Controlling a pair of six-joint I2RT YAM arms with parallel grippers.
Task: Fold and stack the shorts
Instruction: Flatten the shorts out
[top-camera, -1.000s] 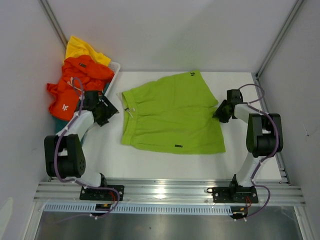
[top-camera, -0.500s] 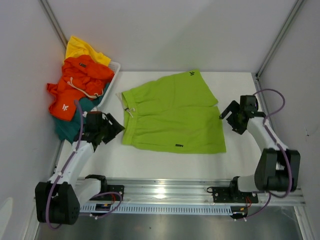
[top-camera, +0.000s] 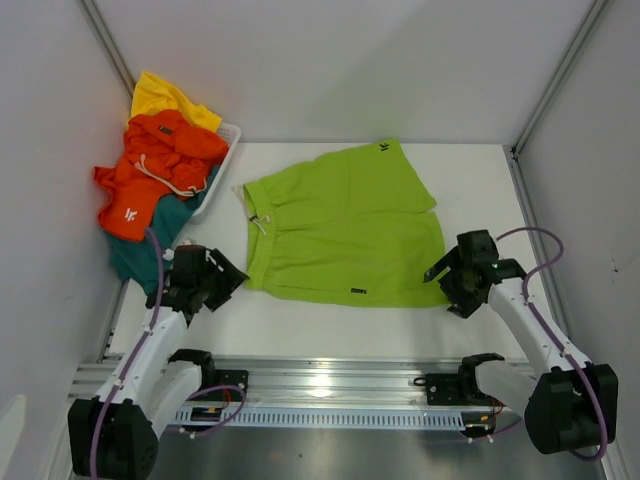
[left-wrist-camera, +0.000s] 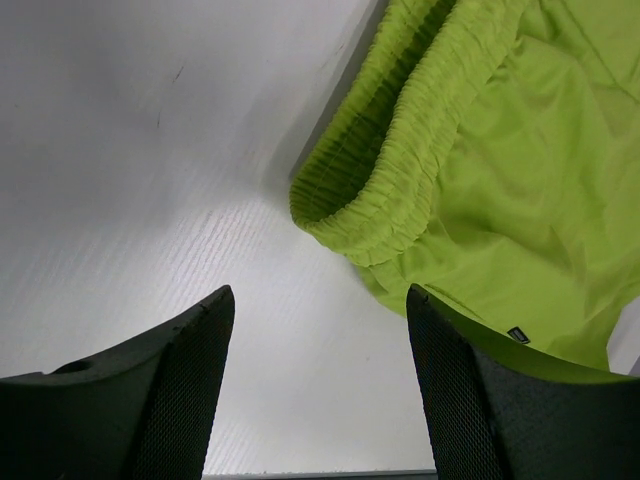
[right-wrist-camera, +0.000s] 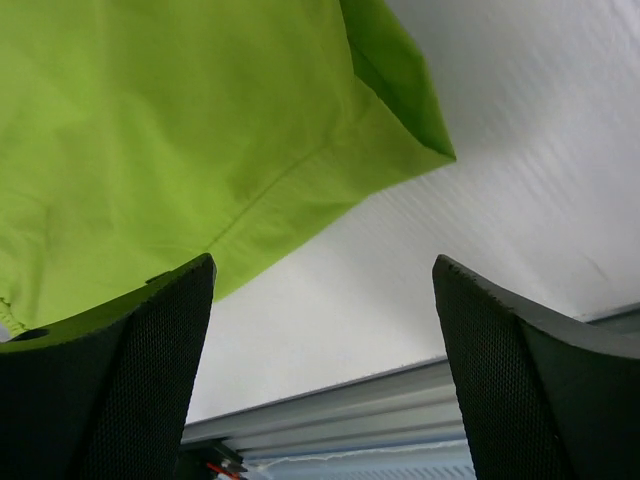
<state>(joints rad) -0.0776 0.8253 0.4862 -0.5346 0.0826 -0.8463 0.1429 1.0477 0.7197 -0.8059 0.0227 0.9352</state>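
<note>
The near hem corner (top-camera: 441, 300) (right-wrist-camera: 428, 162) is still beyond the open fingers of the right gripper, so that gripper should next go down and move outward until the corner sits between them.
Lime green shorts (top-camera: 345, 225) lie spread flat in the middle of the white table. My left gripper (top-camera: 226, 277) is open and empty, just left of their near waistband corner (left-wrist-camera: 370, 215). My right gripper (top-camera: 441, 280) is open and empty at their near right leg corner (right-wrist-camera: 400, 110). Orange shorts (top-camera: 150, 170) with a white logo, yellow shorts (top-camera: 165, 97) and teal shorts (top-camera: 150, 235) are heaped at the far left.
A white mesh basket (top-camera: 222, 165) holds the heap at the back left. Grey walls close in both sides. A metal rail (top-camera: 330, 380) runs along the near edge; it also shows in the right wrist view (right-wrist-camera: 400, 400).
Both arms have swung toward the near edge. The left gripper went from beside the basket to the near waistband corner. The right gripper went from the right hem to the near right corner.
</note>
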